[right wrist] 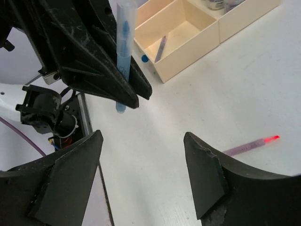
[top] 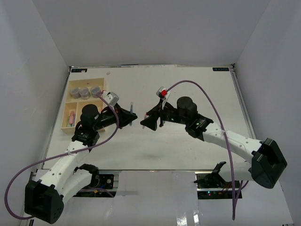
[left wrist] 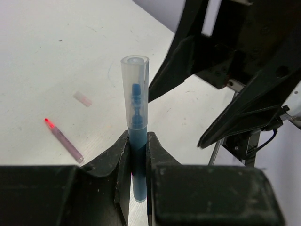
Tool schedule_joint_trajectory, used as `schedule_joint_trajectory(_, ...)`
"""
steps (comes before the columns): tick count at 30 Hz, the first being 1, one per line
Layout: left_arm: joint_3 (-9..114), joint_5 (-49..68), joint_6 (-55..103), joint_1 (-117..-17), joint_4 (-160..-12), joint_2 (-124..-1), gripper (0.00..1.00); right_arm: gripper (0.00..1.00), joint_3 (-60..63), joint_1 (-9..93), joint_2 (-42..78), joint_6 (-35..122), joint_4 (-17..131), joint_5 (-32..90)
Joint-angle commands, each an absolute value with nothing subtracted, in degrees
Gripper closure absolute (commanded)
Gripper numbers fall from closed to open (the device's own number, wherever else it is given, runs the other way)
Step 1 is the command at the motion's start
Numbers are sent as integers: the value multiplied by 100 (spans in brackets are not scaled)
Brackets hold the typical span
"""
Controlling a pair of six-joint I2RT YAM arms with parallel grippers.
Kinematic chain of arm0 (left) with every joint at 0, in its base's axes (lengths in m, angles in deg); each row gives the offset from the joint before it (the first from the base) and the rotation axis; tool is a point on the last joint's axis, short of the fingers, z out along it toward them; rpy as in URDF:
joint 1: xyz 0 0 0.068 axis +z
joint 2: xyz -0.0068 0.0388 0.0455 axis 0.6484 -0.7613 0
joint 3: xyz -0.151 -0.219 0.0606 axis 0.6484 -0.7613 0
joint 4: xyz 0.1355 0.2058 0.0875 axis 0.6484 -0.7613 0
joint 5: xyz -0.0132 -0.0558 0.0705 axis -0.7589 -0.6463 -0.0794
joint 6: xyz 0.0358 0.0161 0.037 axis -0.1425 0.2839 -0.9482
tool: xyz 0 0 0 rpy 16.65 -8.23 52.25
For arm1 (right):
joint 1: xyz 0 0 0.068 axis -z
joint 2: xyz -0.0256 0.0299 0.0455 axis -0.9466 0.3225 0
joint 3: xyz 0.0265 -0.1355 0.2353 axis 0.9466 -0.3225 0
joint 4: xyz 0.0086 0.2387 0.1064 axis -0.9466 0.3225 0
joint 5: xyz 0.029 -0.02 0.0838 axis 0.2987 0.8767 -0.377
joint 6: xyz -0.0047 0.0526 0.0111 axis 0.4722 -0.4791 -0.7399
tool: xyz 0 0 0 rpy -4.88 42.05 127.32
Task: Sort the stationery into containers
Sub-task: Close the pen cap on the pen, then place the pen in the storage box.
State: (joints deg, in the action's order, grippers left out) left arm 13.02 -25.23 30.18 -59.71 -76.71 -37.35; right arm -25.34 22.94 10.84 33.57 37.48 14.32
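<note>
My left gripper swings over to the tray's near section next, tips its fingers down and releases the blue pen (right wrist: 123,42), since a dark pen already lies there.
A blue pen with a clear cap (left wrist: 135,117) stands upright between the fingers of my left gripper (left wrist: 137,146), which is shut on its lower barrel. In the top view that gripper (top: 133,115) hovers over the table right of the cream tray (top: 74,87). My right gripper (right wrist: 143,136) is open and holds nothing; it faces the left one from close by (top: 148,122), with the blue pen (right wrist: 123,42) just beyond its fingertips. A purple pen with a red tip (right wrist: 249,146) lies on the table beside the right finger.
Three grey pots (top: 84,91) sit in the tray's long back section. A pink pen (top: 71,117) lies in a front compartment and a dark pen (right wrist: 161,47) in the compartment nearest me. A small clear scrap (left wrist: 83,98) lies on the table.
</note>
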Motion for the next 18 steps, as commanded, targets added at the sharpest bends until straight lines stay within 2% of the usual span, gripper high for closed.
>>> schedule_joint_trajectory(1,1614,-1869,2972,-5967,-8202,-3727,100,23,-2597,2425,519,3680,4038,1789)
schedule_joint_trajectory(8,2378,529,2717,-5853,-10065,-4184,100,1,-2807,2513,-36,4348,5015,2783)
schedule_joint_trajectory(10,2738,1250,2673,-5730,-10617,-4377,100,7,-2957,2522,-185,4410,5103,3038)
schedule_joint_trajectory(12,3028,1733,2647,-5475,-10936,-4693,100,9,-3203,2540,-308,4437,5191,3143)
schedule_joint_trajectory(15,3266,2358,2497,-5115,-11262,-5010,100,10,-3510,2540,-449,4455,5235,3179)
schedule_joint_trajectory(18,3486,2500,2269,-4649,-11403,-5344,100,10,-3765,2549,-563,4524,5279,3170)
